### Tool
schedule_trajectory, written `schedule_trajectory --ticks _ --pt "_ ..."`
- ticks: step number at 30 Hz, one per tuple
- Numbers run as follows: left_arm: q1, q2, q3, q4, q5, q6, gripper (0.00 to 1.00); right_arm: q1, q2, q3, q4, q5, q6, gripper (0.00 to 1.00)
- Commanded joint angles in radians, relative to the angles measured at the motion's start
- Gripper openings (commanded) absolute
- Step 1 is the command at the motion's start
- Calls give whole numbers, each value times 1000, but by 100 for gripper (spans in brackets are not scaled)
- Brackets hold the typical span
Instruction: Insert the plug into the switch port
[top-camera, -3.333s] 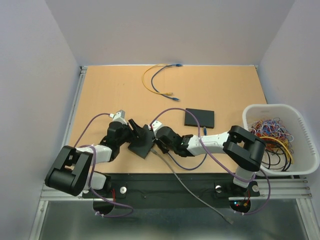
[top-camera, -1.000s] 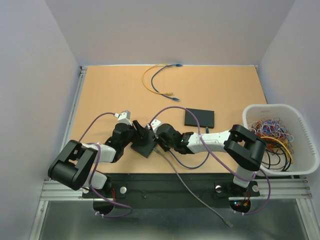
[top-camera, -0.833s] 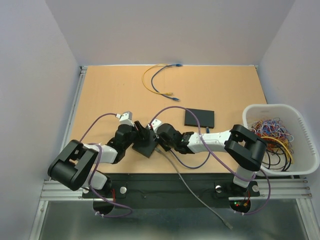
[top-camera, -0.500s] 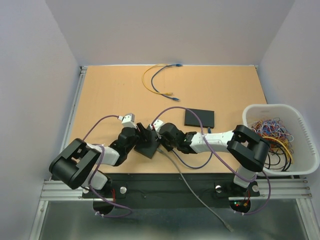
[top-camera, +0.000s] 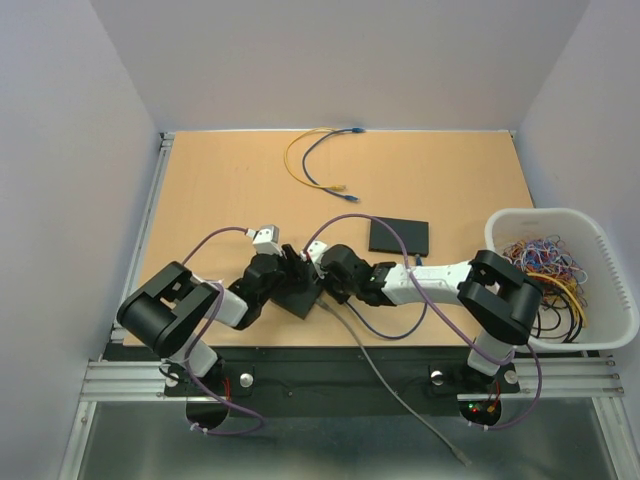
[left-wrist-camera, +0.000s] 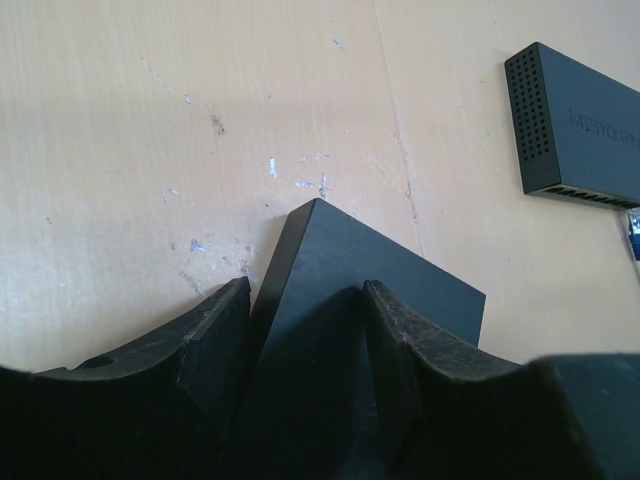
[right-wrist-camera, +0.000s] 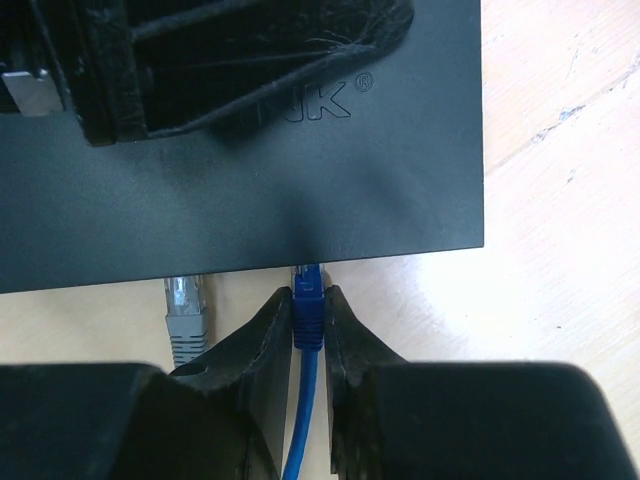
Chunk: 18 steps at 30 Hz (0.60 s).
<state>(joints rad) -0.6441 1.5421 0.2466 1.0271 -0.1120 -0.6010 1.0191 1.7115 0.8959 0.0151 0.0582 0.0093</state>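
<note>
The blue plug's clear tip meets the switch's near edge. The right gripper pushes toward that edge next, to the left in the top view, and releases.
The black switch lies near the table's front, and my left gripper is shut on its edge. In the left wrist view both fingers clamp the switch. My right gripper is shut on the blue plug. The plug's clear tip meets the near edge of the switch; how deep it sits is hidden. A grey plug sits at the same edge to the left. In the top view my right gripper is right beside the switch.
A second black switch lies behind the right arm and also shows in the left wrist view. A yellow and blue cable lies at the back. A white basket of cables stands at the right. A grey cable trails off the front edge.
My left arm has swung right and carried the switch to the right. My right gripper has stayed at the switch's edge and moved right with it.
</note>
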Motion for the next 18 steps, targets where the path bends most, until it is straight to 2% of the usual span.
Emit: schedule_trajectory --ticks 1,5,8,13,16,18 --pt "-183 61 31 -27 422 -148 55 61 -9 110 511 -405 40 0" --pt "-209 79 33 -7 437 -148 55 61 -33 115 526 -471 34 1" --pt "-207 69 45 -54 422 -129 56 62 -44 98 526 -433 55 0" --pt "-201 -3 137 -301 330 -83 70 61 -53 28 519 -299 70 0" --pt "-174 -19 171 -373 313 -65 82 59 -59 -23 519 -232 84 0" --pt "-143 -16 181 -395 313 -59 84 61 -62 -46 520 -206 98 0"
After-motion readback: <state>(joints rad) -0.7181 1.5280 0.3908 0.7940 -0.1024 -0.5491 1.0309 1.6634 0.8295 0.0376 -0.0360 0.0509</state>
